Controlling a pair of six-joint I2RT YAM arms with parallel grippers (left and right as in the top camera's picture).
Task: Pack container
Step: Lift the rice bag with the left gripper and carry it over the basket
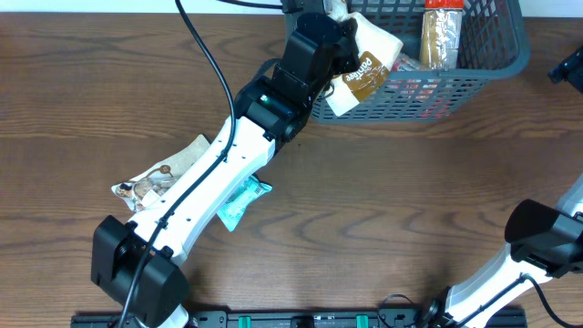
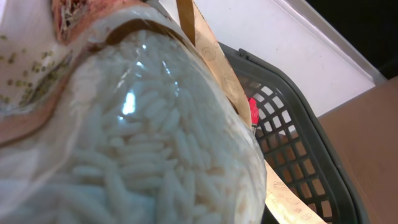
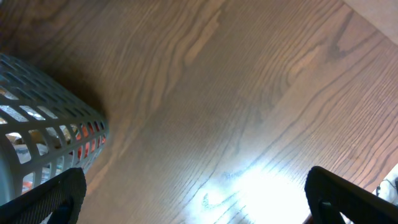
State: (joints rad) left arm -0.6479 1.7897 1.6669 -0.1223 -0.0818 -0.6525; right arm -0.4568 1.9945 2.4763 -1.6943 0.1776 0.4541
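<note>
I should shift my left gripper toward the right in the overhead view and release the rice bag (image 1: 366, 68), since the container's open inside lies below it that way.
The container (image 1: 474, 68), a grey-blue lattice basket, stands at the table's far edge, right of centre. My left gripper (image 1: 344, 46) hangs over its left front corner, shut on a white and brown snack packet (image 1: 366, 68) that leans across the rim. In the left wrist view that packet (image 2: 143, 137), with white rice-like pieces behind clear film, fills the frame and hides the fingers; the container's rim (image 2: 323, 143) runs beside it. My right gripper (image 3: 196, 205) is open over bare wood, right of the container (image 3: 43, 137). In the overhead view the right gripper (image 1: 567, 66) shows at the right edge.
Inside the container an upright brown and red packet (image 1: 444, 32) stands, with red items at the bottom. On the table lie a brown-printed packet (image 1: 150, 182) and a teal packet (image 1: 241, 202), partly under the left arm. The right arm's base (image 1: 542, 241) sits at the front right.
</note>
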